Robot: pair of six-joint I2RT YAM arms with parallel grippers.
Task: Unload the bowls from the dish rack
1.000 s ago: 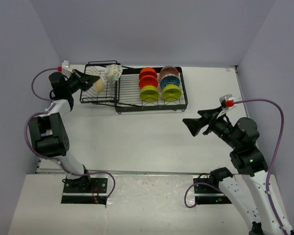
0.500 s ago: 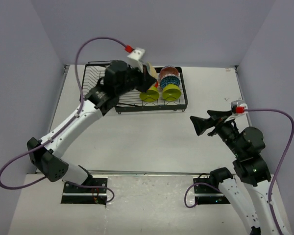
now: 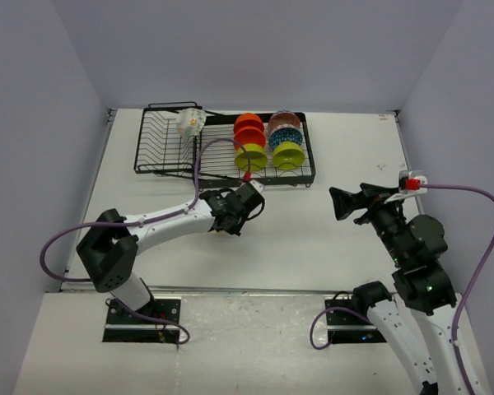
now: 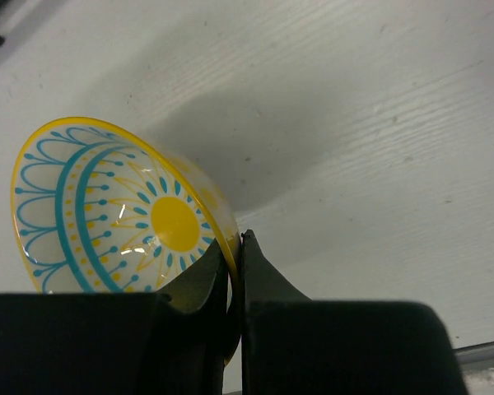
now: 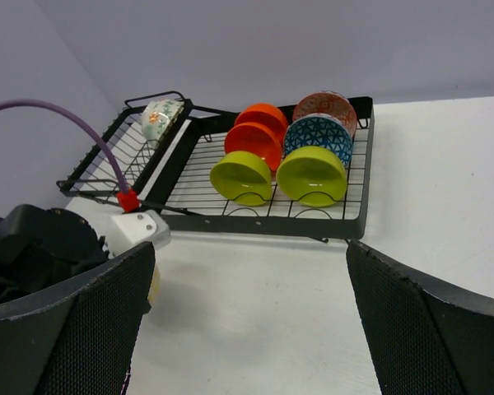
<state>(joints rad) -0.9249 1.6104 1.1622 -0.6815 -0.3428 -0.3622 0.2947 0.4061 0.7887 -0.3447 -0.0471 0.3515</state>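
Note:
The tilted cream bowl in my left gripper should come down next and move slightly back, so that its base sits on the empty white table.
The black wire dish rack (image 3: pixel 222 169) stands at the back of the table. It holds two lime green bowls (image 3: pixel 251 156), two orange-red bowls (image 3: pixel 249 125), a blue speckled bowl (image 3: pixel 285 137), a pinkish-brown bowl (image 3: pixel 284 120) and a white floral bowl (image 3: pixel 191 122) in the left basket. My left gripper (image 4: pixel 235 247) (image 3: pixel 222 224) is shut on the rim of a cream bowl with a yellow and blue pattern (image 4: pixel 123 210), tilted low over the table in front of the rack. My right gripper (image 3: pixel 346 202) is open and empty, to the right of the rack (image 5: pixel 255 222).
The grey walls close in the table on three sides. The left arm's purple cable (image 3: pixel 202 156) loops over the rack's front edge. White table (image 3: pixel 296 239) lies between the two grippers.
My left arm has swung from the rack's left basket across the rack and down to the table in front of it, carrying the patterned bowl. My right arm has drifted slightly right.

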